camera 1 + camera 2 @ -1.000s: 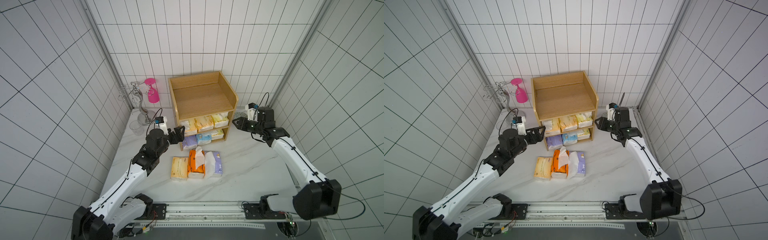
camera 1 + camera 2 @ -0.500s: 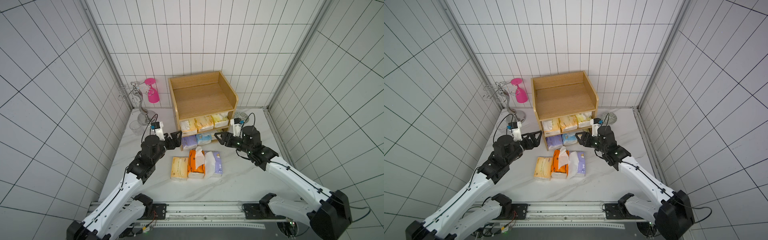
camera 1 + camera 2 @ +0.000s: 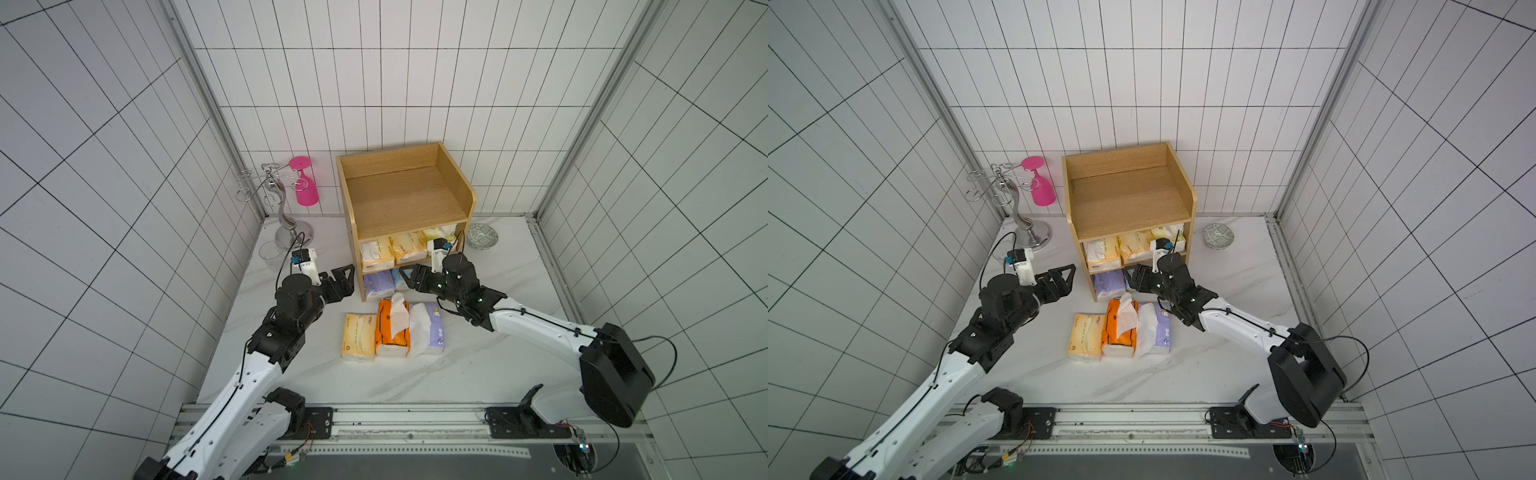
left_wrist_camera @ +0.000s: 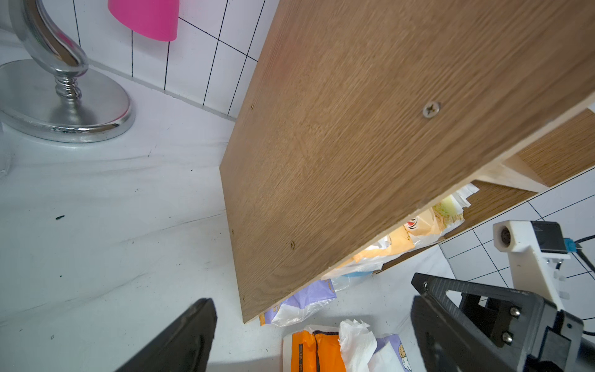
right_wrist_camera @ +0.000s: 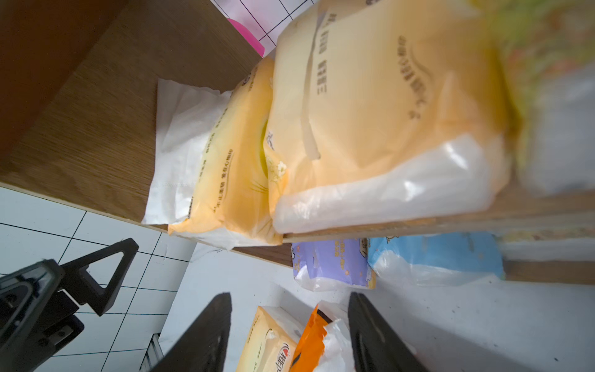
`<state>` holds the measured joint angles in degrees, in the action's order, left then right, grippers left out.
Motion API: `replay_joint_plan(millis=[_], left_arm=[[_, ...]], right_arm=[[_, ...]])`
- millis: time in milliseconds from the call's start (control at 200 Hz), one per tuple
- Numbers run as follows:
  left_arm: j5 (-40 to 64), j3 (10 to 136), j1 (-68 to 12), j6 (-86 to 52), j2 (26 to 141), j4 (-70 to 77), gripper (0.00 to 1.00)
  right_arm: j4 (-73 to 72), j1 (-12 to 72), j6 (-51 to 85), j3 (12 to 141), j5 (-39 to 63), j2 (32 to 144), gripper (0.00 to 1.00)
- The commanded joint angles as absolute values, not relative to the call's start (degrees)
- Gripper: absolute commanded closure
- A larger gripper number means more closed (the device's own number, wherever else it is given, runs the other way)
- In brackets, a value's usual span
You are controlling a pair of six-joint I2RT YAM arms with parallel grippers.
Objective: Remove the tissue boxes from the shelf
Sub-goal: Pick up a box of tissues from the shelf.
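Note:
I need to move my right gripper across the front of the shelf next, onto the near corner of the middle-level tissue box by my left gripper, because that corner sticks out over its board.
The wooden shelf stands at the back of the table, its top tier bare. Three cream-yellow tissue boxes fill the middle tier. A purple one and a light blue one lie in the bottom tier. On the table in front lie a cream-yellow pack, an orange pack and a purple pack. My left gripper hangs open beside the shelf's left side panel. My right gripper is open and empty, just in front of the bottom tier.
A silver wire stand with a pink cup hanging on it stands left of the shelf, with a clear glass near its foot. A patterned bowl sits to the right of the shelf. Tiled walls close in on both sides.
My right arm has swung from the shelf's right side round to the front of the bottom tier, and its jaws have widened. The left gripper has drifted slightly down and left.

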<state>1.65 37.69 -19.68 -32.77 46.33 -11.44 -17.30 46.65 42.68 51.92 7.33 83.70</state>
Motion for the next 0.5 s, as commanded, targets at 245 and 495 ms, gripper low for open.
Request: replay_joint_plan(millis=[245, 495], left_arm=[[4.09, 35.95, -18.11, -32.35, 44.31, -13.06, 0.02], [5.3, 35.6, -18.01, -32.34, 43.42, -13.34, 0.02]], right_arm=[[-25.18, 48.07, 40.38, 58.26, 5.62, 88.86, 0.37], [-25.67, 48.82, 40.02, 61.71, 5.92, 93.36, 0.36]])
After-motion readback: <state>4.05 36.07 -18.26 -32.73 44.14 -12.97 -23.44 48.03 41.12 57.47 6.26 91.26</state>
